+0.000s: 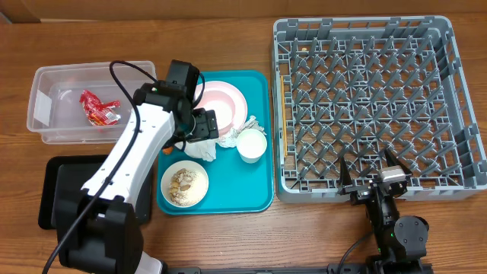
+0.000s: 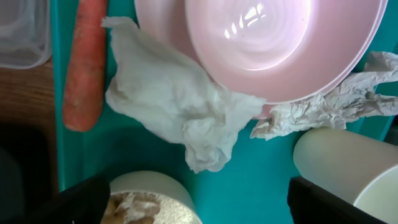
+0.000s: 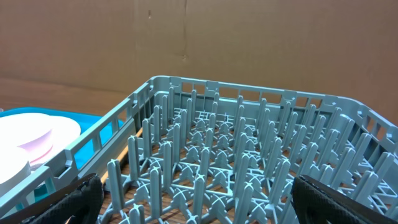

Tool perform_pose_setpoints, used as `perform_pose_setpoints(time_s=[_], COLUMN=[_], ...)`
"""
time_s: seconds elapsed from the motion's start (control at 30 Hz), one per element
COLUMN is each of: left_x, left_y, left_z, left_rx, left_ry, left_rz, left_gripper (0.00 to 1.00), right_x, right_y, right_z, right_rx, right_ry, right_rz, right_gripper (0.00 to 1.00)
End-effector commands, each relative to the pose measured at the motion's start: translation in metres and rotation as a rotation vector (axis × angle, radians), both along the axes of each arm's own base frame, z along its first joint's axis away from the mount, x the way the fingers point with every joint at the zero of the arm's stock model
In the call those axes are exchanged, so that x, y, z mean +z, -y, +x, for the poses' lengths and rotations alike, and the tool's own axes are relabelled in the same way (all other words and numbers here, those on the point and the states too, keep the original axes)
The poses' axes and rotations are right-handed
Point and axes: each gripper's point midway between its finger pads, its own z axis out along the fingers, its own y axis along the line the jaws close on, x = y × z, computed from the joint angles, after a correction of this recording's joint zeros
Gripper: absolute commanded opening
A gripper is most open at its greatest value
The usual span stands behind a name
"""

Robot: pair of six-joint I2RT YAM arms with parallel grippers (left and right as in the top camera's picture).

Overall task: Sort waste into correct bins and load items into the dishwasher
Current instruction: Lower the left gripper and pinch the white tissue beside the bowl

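The crumpled white napkin's bunched near end (image 2: pixel 208 145) lies clear of the pinkish-white bowl (image 2: pixel 280 43), so the robot's left gripper needs to move down onto that end next and close its fingers.
On the teal tray (image 1: pixel 259 194), my left gripper (image 1: pixel 205 138) hangs open just above a crumpled white napkin (image 2: pixel 180 106), its fingers (image 2: pixel 81 199) wide apart and nothing held. An orange carrot (image 2: pixel 84 68) lies along the tray's left edge. A second napkin (image 2: pixel 323 106) sticks out from under the pinkish-white bowl (image 2: pixel 280 43), which rests on the plate (image 1: pixel 224 99). The small cup (image 1: pixel 252 144) and a bowl of crumbs (image 1: pixel 185 183) stand close by. A red wrapper (image 1: pixel 100 107) lies in the clear tub (image 1: pixel 46 80). My right gripper (image 1: pixel 371 173) is open at the front edge of the grey dish rack (image 1: pixel 365 99).
A black tray (image 1: pixel 65 190) lies on the table in front of the clear tub, partly under my left arm. The rack's upright pegs (image 3: pixel 249 162) fill the right wrist view, with the teal tray (image 3: pixel 93 121) to their left.
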Motion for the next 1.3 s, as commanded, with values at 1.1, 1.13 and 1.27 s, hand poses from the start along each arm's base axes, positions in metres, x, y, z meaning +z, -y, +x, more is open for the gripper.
perform_pose_setpoints(time_s=[1.1,1.13,1.27], left_x=[-0.057,-0.057,-0.06], left_y=[0.011,0.011,0.012], left_z=[0.002,0.002,0.0], left_rx=[-0.018,-0.019,-0.063], left_ry=[0.038,0.038,0.031], left_rz=[-0.051,-0.051,-0.041], left_gripper=[0.63,0.63,0.62], right_x=[-0.001,-0.001,-0.001], right_y=[0.002,0.002,0.002], right_z=[0.0,0.0,0.0], right_rx=[-0.011,-0.011,-0.011], right_ry=[0.007,0.007,0.007], right_rz=[-0.003,-0.003,-0.003], right_gripper=[1.0,1.0,1.0])
